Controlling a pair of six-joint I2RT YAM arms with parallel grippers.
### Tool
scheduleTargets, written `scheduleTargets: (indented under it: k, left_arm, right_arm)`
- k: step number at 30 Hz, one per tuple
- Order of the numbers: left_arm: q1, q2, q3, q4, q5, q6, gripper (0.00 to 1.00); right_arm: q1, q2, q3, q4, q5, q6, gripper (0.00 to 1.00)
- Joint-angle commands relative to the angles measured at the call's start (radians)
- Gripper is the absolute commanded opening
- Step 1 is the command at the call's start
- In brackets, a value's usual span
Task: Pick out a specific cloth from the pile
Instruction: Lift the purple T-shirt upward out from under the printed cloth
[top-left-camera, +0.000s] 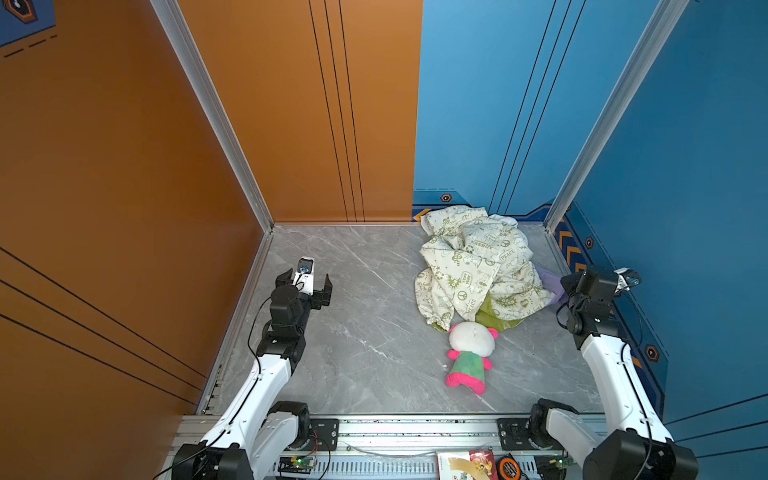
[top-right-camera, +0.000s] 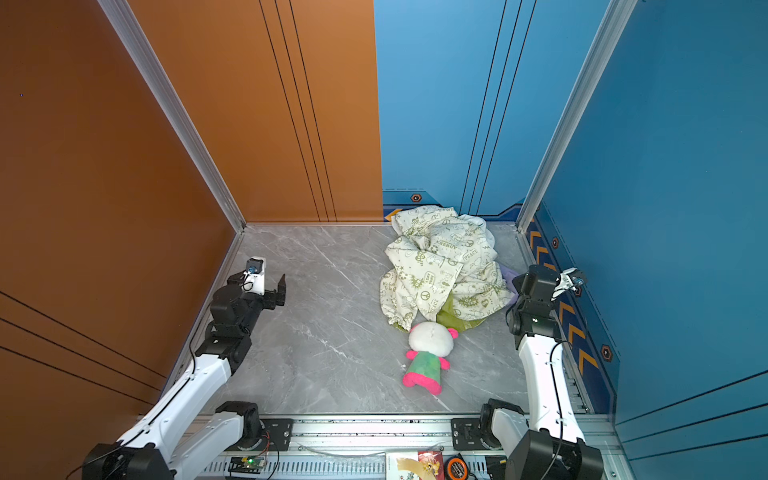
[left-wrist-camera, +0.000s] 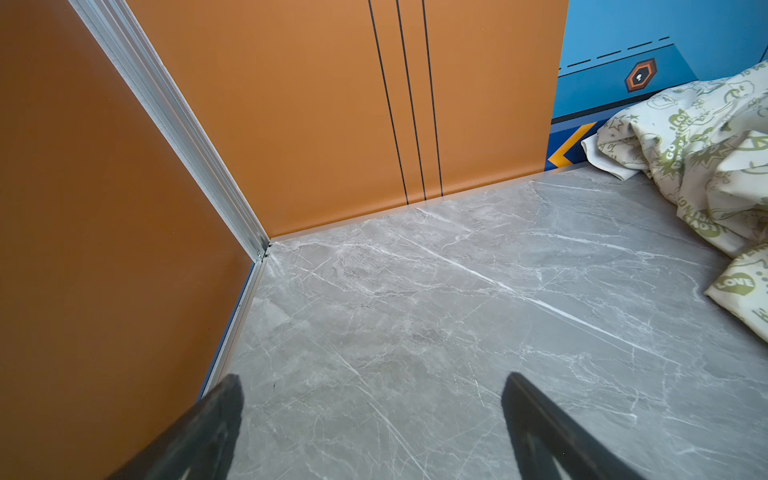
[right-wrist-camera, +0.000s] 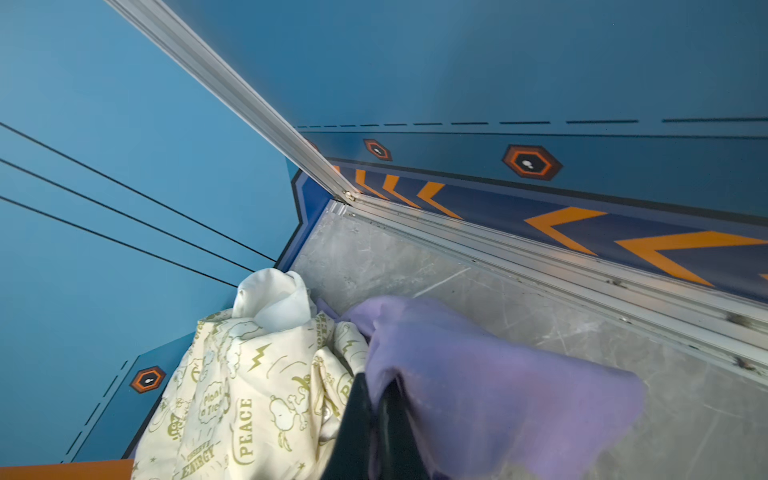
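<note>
The right gripper swings up, over the cream sheet and down next, to release the fold at the pile's opposite edge, as that lies across the sheet from it.
The pile, mostly a cream sheet with green peace print, lies at the back right of the grey marble floor. The lavender cloth sticks out of the pile's right side, and a small corner of it shows in both top views. My right gripper is shut on a fold of this cloth, close to the right wall. A white fabric tops the pile behind it. My left gripper hovers wide open over bare floor at the left, holding nothing.
A pink-and-green plush toy lies just in front of the pile, beside a green cloth edge. Orange and blue walls close in the left, back and right. An aluminium rail with small items runs along the front.
</note>
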Motion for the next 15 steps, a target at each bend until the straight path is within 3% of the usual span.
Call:
scheduleTargets:
  k: [1,15]
  left_arm:
    - [-0.006,-0.016,-0.013,0.005,-0.022,0.010,0.98]
    - [-0.008,-0.016,-0.013,0.004,-0.024,0.011,0.98]
  right_arm:
    - [0.037,0.018,0.074,0.094,0.068,-0.065,0.00]
    - [0.120,0.161,0.356,0.191,0.048,-0.213,0.00]
